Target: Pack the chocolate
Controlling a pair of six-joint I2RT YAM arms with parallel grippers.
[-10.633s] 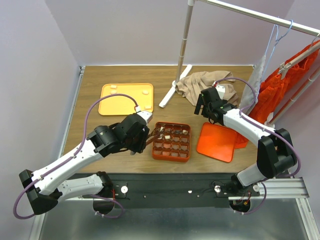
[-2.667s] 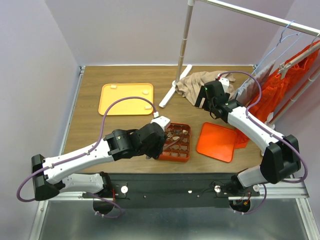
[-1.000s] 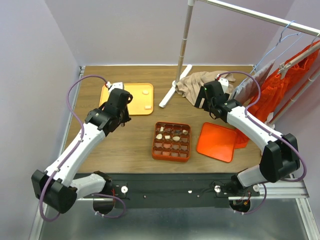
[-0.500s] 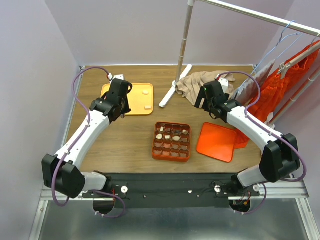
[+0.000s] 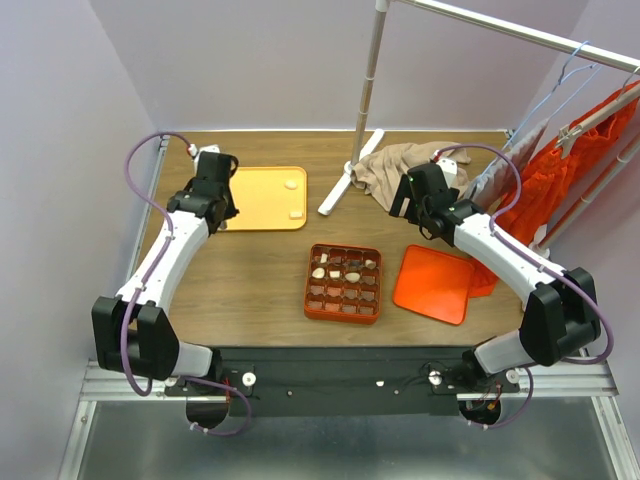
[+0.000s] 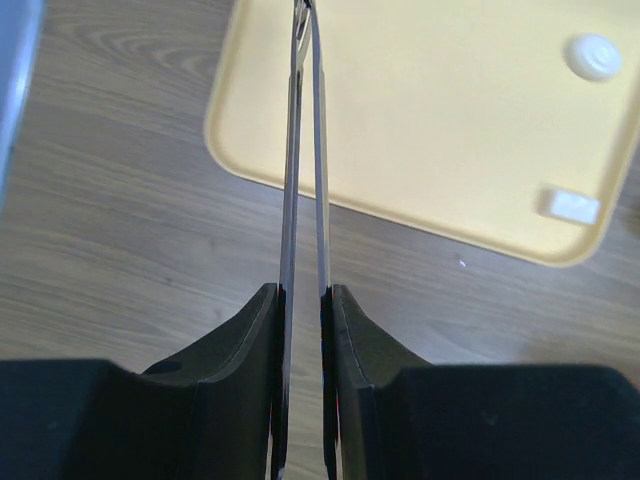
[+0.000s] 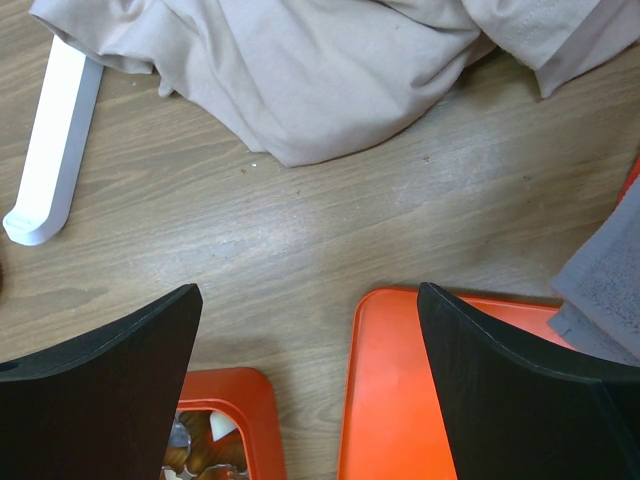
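The robot should pull its left gripper back past the tray's near corner and let go of the tweezers [image 6: 304, 150] over the bare tabletop, which is back from the gripper.
The chocolate lies as small cream and brown lumps in several cells of the orange gridded box [image 5: 343, 283]. Two cream pieces, one round [image 6: 592, 57] and one rectangular [image 6: 570, 206], lie on the yellow-orange tray [image 5: 255, 198]. My left gripper [image 5: 212, 195] is over the tray's left edge, shut on thin metal tweezers [image 6: 304, 150]. Their tips reach the top edge of the left wrist view, over the tray [image 6: 430, 130]. I cannot tell if they hold anything. My right gripper [image 5: 405, 205] is open and empty, above the table behind the box.
A flat orange lid [image 5: 433, 283] lies right of the box. Beige cloth [image 5: 405, 170] and a white rack foot [image 5: 345, 180] lie at the back. Orange clothes [image 5: 580, 170] hang at the right. The right wrist view shows the box corner [image 7: 215, 420], lid [image 7: 420, 400] and cloth [image 7: 300, 70].
My left arm has swung from the gridded box to the far-left tray, and in the last half second further left. The right arm has barely moved.
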